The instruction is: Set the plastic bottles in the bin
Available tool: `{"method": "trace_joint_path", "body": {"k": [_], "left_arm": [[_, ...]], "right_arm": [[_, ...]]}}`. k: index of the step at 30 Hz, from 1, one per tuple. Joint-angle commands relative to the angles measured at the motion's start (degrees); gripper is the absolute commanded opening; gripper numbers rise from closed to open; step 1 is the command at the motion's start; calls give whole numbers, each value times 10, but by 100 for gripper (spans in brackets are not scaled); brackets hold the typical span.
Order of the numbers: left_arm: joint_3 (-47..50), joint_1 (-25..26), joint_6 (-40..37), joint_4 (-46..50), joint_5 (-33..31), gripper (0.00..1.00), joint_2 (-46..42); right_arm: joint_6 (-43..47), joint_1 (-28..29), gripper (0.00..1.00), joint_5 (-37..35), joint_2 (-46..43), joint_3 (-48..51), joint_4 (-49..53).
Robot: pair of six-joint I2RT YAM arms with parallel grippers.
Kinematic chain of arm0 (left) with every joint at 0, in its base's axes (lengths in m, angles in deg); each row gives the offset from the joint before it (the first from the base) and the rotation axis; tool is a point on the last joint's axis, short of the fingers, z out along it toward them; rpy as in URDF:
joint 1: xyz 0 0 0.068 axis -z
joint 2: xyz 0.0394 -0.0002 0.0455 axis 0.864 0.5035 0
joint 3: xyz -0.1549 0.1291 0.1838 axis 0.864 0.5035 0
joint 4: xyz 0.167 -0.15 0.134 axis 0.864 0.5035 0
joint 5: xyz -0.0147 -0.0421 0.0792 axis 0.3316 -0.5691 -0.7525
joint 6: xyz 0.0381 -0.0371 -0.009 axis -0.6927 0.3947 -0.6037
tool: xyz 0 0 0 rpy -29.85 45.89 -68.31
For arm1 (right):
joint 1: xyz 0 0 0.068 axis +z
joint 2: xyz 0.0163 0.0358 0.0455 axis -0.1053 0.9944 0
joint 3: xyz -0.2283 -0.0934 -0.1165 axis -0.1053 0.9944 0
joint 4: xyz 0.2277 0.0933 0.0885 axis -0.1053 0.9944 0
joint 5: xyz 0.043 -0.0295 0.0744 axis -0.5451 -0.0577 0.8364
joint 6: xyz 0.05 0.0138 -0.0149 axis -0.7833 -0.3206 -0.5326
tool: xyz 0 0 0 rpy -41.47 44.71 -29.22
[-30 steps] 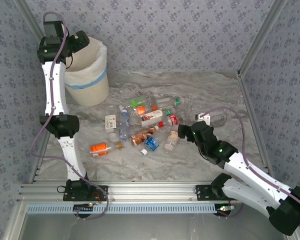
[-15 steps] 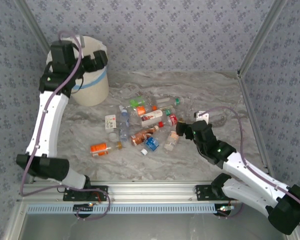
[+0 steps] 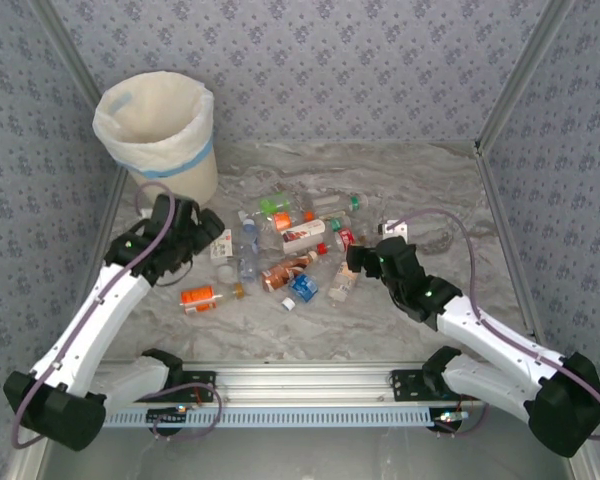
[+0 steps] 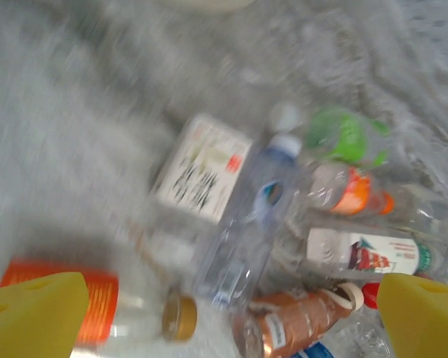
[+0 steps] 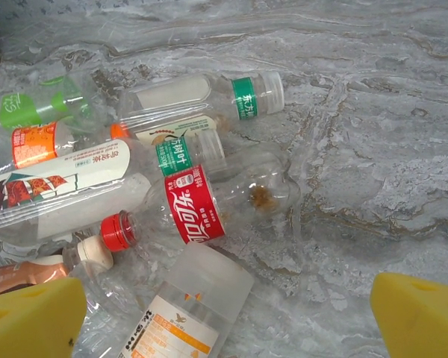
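The robot should pull back and turn its left gripper before it grabs, and then lower it over the orange label of the clear bottle.
Several plastic bottles (image 3: 290, 245) lie in a loose heap mid-table. The cream bin (image 3: 156, 130) with a white liner and blue band stands at the back left. My left gripper (image 3: 212, 232) hangs open at the heap's left edge. In its wrist view, blurred, the left gripper (image 4: 228, 321) has an orange-labelled bottle (image 4: 97, 309), a clear blue-labelled bottle (image 4: 243, 239) and a copper-coloured bottle (image 4: 299, 324) under it. My right gripper (image 3: 358, 262) is open at the heap's right side. Below the right gripper (image 5: 224, 321) lie a red-labelled bottle (image 5: 209, 201) and a white-capped one (image 5: 187, 313). Neither gripper holds anything.
Patterned walls with metal corner posts (image 3: 500, 100) close in the marble table (image 3: 430, 180) on three sides. An aluminium rail (image 3: 300, 385) runs along the near edge. Bare marble lies right of the heap.
My left arm has swung down from above the bin to above the table at the heap's left edge. The right gripper has crept slightly left towards the bottles.
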Motion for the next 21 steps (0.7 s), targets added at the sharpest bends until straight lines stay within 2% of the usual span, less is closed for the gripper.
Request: {"method": "trace_joint_path", "body": {"k": [1, 8, 12, 21], "left_arm": [[40, 32, 219, 87, -14, 99, -18], [130, 65, 423, 88, 38, 99, -30], [162, 65, 471, 70, 5, 99, -33], [246, 49, 577, -94, -1, 99, -28]], "right_arm": [[17, -5, 100, 5, 6, -11, -17], [21, -8, 100, 9, 20, -16, -23], [20, -8, 100, 11, 22, -15, -22], [28, -8, 100, 20, 27, -31, -4]]}}
